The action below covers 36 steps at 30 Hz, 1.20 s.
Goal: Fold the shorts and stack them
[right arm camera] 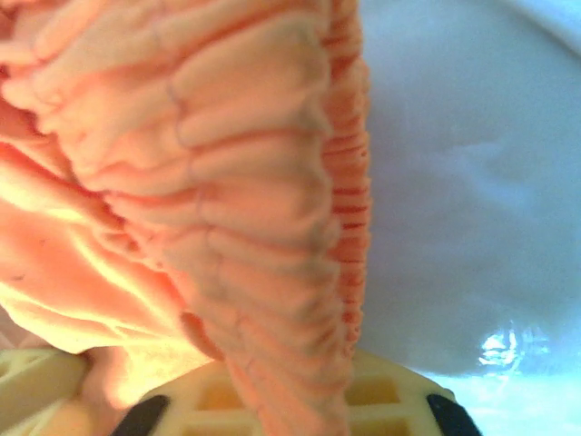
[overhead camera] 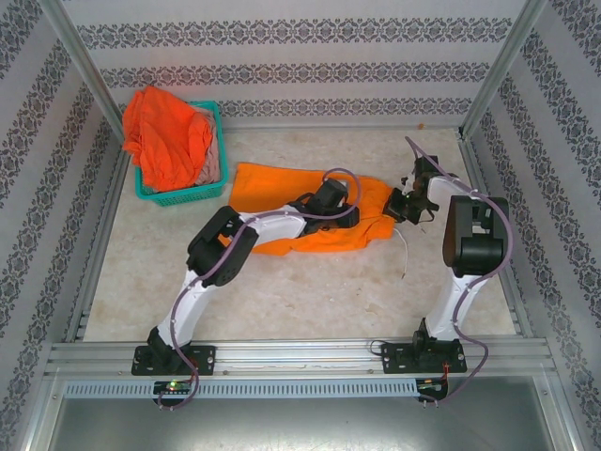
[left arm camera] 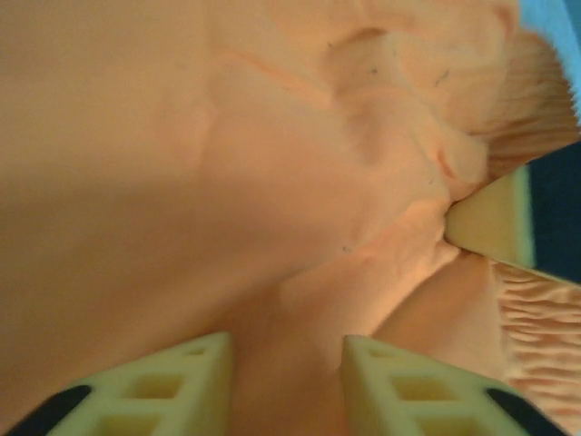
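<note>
The waistband (right arm camera: 263, 227) will next be lifted away from the basket by my right gripper, which will then swing it back over the shorts and let it go while still high up.
The yellow-orange shorts (overhead camera: 282, 188) lie spread across the middle of the table. My left gripper (overhead camera: 346, 214) rests on their right half. In the left wrist view its pale fingers (left arm camera: 182, 381) stand apart, open, with a soft ridge of the cloth (left arm camera: 300, 300) running between them. My right gripper (overhead camera: 402, 205) is at the shorts' right edge, shut on the ribbed waistband (right arm camera: 263, 227), which drapes down over its finger (right arm camera: 381, 400). The red-orange shorts (overhead camera: 164, 136) are heaped in the basket, and a bit of pink cloth (overhead camera: 212, 164) shows beneath them.
The teal mesh basket (overhead camera: 183, 195) stands at the back left corner. A white drawstring (overhead camera: 404, 256) trails on the table by the right arm. Metal frame posts and patterned walls close in the table on three sides.
</note>
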Available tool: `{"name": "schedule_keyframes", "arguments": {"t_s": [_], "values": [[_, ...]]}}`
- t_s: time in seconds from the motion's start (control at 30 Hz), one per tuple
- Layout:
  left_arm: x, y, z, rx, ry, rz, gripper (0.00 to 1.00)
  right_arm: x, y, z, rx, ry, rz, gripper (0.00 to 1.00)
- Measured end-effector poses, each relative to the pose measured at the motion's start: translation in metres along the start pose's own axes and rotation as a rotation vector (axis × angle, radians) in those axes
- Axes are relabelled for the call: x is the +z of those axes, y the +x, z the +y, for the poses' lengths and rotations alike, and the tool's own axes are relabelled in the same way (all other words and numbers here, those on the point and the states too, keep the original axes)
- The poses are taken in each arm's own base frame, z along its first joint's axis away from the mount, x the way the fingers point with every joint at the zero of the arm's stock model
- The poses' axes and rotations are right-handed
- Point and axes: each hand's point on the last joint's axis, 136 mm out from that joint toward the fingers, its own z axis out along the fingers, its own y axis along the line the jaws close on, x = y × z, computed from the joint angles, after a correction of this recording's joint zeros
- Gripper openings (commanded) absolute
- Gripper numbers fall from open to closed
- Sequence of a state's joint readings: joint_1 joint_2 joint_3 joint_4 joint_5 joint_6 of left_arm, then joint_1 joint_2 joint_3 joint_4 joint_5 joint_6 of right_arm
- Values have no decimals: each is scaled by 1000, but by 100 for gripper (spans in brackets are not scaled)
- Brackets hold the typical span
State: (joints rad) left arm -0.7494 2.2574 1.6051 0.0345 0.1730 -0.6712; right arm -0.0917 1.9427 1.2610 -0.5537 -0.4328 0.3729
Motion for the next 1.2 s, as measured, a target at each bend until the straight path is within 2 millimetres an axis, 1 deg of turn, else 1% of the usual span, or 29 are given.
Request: {"name": "schedule_keyframes", "arguments": {"t_s": [0.07, 0.17, 0.27, 0.3, 0.33, 0.37, 0.43, 0.53, 0.6, 0.63, 0.7, 0.8, 0.87, 0.93, 1.0, 1.03, 1.13, 1.2], "values": [[-25, -14, -1, 3, 5, -32, 59, -3, -1, -5, -27, 47, -1, 0], [-71, -46, -4, 14, 15, -117, 71, -15, -5, -18, -67, 152, -2, 0], [-117, -73, -6, 27, 24, -215, 81, -34, -11, -36, -106, 284, -10, 0], [-131, -78, -5, 31, 22, -242, 83, -43, -12, -42, -119, 337, -11, 0], [-140, -79, -4, 34, 21, -257, 84, -52, -14, -47, -130, 378, -16, 0], [-149, -78, -2, 37, 13, -271, 85, -64, -17, -52, -145, 433, -23, 0], [-158, -71, 3, 45, 4, -276, 87, -87, -22, -57, -175, 519, -50, 0], [-163, -53, 18, 48, -31, -258, 89, -132, -30, -60, -217, 652, -112, 0], [-163, -40, 30, 44, -55, -237, 90, -164, -36, -55, -251, 735, -159, 0], [-163, -35, 35, 42, -64, -231, 91, -176, -37, -52, -265, 766, -179, 0], [-164, -24, 44, 38, -84, -217, 92, -201, -40, -39, -315, 837, -222, 0], [-166, -13, 53, 33, -98, -205, 93, -219, -42, -9, -418, 912, -265, 0], [-169, -9, 56, 31, -100, -206, 94, -223, -39, 15, -490, 947, -273, 0], [-171, -5, 59, 26, -101, -206, 95, -222, -37, 37, -547, 968, -277, 0], [-174, -2, 61, 19, -99, -209, 95, -211, -35, 56, -593, 983, -262, 0], [-174, -2, 63, 14, -101, -211, 95, -205, -34, 62, -608, 988, -253, 1], [-176, 1, 70, -3, -110, -215, 96, -172, -27, 80, -648, 998, -189, 3], [-177, 3, 76, -13, -115, -217, 96, -144, -22, 93, -665, 997, -143, 7]]}}
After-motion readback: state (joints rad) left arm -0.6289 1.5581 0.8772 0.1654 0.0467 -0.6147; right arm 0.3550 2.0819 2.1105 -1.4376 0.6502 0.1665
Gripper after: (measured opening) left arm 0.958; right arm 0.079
